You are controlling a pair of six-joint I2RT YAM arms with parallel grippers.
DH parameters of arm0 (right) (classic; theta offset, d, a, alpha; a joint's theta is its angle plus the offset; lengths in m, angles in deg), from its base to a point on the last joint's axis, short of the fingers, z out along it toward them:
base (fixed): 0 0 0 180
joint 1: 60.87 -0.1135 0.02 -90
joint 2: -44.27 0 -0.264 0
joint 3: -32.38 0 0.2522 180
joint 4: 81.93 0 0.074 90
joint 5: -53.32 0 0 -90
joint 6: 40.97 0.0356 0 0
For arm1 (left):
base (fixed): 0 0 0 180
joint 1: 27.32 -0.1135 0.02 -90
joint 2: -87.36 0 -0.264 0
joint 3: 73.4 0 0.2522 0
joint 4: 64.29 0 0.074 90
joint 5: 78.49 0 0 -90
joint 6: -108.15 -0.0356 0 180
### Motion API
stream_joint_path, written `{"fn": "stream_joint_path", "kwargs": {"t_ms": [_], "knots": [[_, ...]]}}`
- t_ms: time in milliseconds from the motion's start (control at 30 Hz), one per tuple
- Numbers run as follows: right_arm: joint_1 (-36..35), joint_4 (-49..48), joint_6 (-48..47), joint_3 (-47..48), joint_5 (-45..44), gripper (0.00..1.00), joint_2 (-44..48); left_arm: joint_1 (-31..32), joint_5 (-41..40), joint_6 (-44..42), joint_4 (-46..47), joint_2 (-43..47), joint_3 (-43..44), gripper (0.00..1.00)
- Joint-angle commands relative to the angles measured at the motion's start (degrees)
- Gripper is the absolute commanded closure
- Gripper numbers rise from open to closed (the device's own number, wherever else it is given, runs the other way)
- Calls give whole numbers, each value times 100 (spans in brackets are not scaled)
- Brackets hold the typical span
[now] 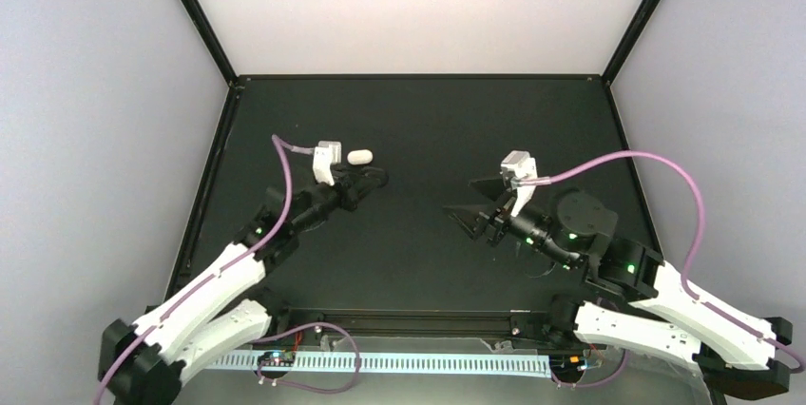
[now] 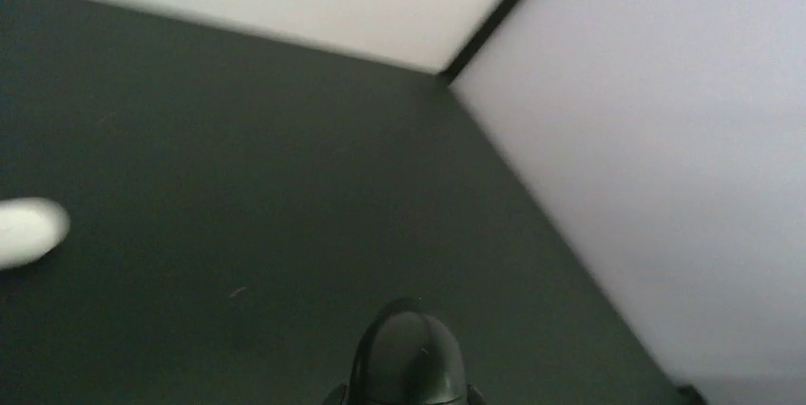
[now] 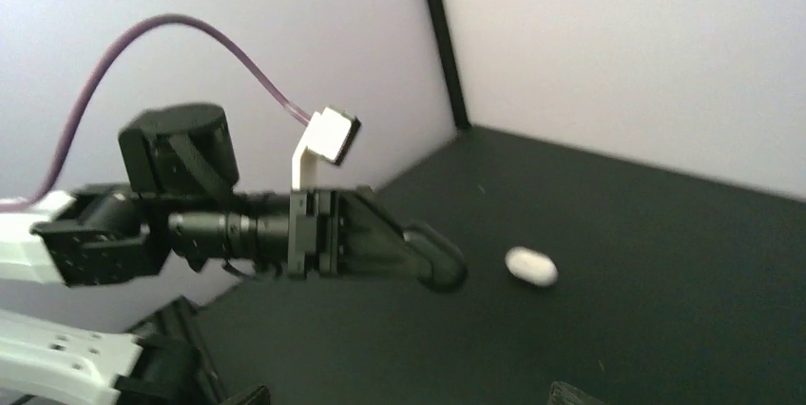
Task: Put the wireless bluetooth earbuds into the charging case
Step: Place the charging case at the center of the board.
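Observation:
My left gripper will next tilt down and lower to the tabletop by the white case's near side to release the black case (image 2: pixel 409 353), which still hangs midair.
No earbuds show in any view. My left gripper (image 1: pixel 371 179) is shut on a black pill-shaped charging case (image 2: pixel 409 353) and holds it just right of a white pill-shaped case (image 1: pixel 359 156) that lies on the black table. The white case also shows at the left edge of the left wrist view (image 2: pixel 27 230) and in the right wrist view (image 3: pixel 530 267). The black case (image 3: pixel 435 259) sticks out of the left jaws in the right wrist view. My right gripper (image 1: pixel 466 200) is open and empty above the table's middle right, pointing left toward the left gripper.
The black table (image 1: pixel 428 120) is walled by pale panels at the back and both sides, with black corner posts (image 1: pixel 195 15). Purple cables (image 1: pixel 627 160) loop from both wrists. A rail with wiring (image 1: pixel 409 359) runs along the near edge.

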Motion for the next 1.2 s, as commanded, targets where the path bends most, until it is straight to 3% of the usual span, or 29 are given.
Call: {"fn": "stream_joint_path", "kwargs": {"t_ms": [0, 133, 400, 667, 867, 1033, 1167], "knots": [[-14, 840, 777, -552, -925, 24, -58, -1077, 548, 1020, -255, -782, -325, 98], [-15, 780, 1204, -983, -634, 25, 121, -1851, 1496, 1437, 503, -1557, -577, 99], [-13, 624, 1520, -1460, -77, 24, 477, -2208, 2183, 1574, 774, -3173, -88, 98], [-15, 340, 2066, -1833, 338, 22, 847, -2364, 1962, 1433, 641, -3257, -33, 98], [-15, 376, 1831, -1993, 77, 21, 1310, -2448, 1837, 1343, 769, -3594, 272, 98], [-15, 549, 1323, -1816, -440, 21, 1260, -2504, 2001, 1781, 1647, -3968, 137, 98], [-14, 548, 1082, -1655, -740, 21, 1141, -2507, 1901, 2204, 2641, -4034, -491, 98]]}}
